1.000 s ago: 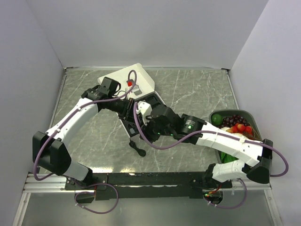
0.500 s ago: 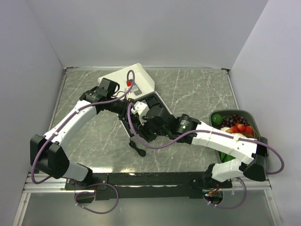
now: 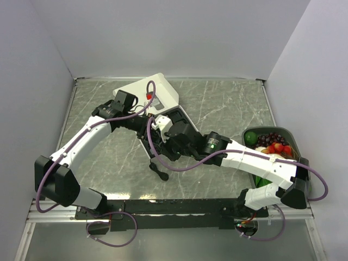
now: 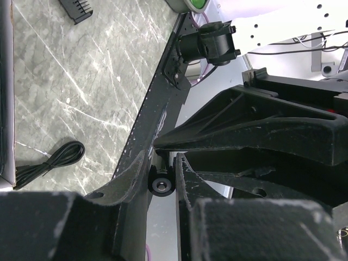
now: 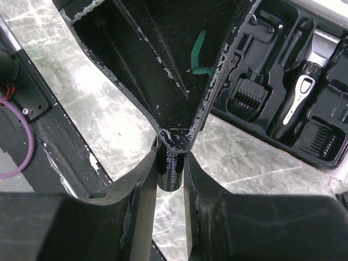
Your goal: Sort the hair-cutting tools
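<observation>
My right gripper moves outward and down to the narrow slot beside the clipper's blade next and releases the cylinder there, because that slot lies empty.
A slim black cylinder with white print hangs above the marble, and both grippers grip it. In the right wrist view my right gripper is shut on its lower end. The left gripper comes down as a black V onto its upper end. The left wrist view shows the cylinder's round end pinched in my left gripper. From above, the two grippers meet by the black tray. In the tray lie the black clipper and comb attachments. One more comb lies on the table.
A white box lid lies behind the tray. A coiled black cable lies on the marble near the front. A bowl of fruit stands at the right edge. Grey walls close in the table on three sides.
My right arm has slid left to the left gripper, and its jaws have closed onto the black cylinder. The left arm shifted slightly and kept its grip.
</observation>
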`<state>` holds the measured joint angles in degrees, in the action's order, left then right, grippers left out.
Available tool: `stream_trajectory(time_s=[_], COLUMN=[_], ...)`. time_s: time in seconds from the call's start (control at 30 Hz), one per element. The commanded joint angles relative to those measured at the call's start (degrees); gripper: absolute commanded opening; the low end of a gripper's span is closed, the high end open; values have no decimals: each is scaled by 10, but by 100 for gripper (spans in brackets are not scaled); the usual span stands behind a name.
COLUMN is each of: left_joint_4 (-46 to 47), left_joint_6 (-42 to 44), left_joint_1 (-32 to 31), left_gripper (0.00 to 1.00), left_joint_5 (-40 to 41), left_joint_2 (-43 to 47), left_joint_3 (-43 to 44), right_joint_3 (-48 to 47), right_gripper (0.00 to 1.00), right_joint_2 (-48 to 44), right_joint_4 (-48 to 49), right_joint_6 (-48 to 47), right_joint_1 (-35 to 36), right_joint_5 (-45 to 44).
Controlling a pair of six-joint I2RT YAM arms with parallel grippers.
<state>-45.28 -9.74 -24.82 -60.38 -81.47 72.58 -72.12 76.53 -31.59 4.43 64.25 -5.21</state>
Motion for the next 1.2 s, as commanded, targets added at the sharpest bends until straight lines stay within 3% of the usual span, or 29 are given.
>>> stream_trajectory(time_s=[0.0,0.07,0.13,0.17,0.33,0.5,0.67,0.9,1.07,1.17], left_joint_4=[16,25,66,85,176,116,51,23,-14,-19], left_joint_6=[-4,-15,-39,-68,-146,-202,-200,-221,-240,-249], left_joint_1=[-1,0,7,12,16,17,20,21,21,21], left_gripper=[4,13,31,96,96,97,97,97,97,97], left_joint_5=[-31,9,39,88,259,479,548,602,686,678], left_joint_2=[28,34,54,62,134,165,173,221,243,253], left_joint_3=[7,14,13,12,-23,-22,-26,-67,-72,-72], right_joint_3=[-30,-30,-29,-25,-33,-97,-177,-264,-324,-343], right_gripper=[11,8,8,8,8,6,6,10,12,12], right_joint_2=[7,5,2,2,44,111,189,297,360,397], right_joint_4=[17,14,13,13,1,-22,-43,-68,-93,-98], right_joint_6=[-5,-3,-4,-5,-20,-18,-5,-28,-39,-54], right_joint_1=[4,4,4,4,-4,-52,-139,-204,-216,-217], right_joint_5=[-7,-8,-10,-15,-39,-25,40,85,121,117])
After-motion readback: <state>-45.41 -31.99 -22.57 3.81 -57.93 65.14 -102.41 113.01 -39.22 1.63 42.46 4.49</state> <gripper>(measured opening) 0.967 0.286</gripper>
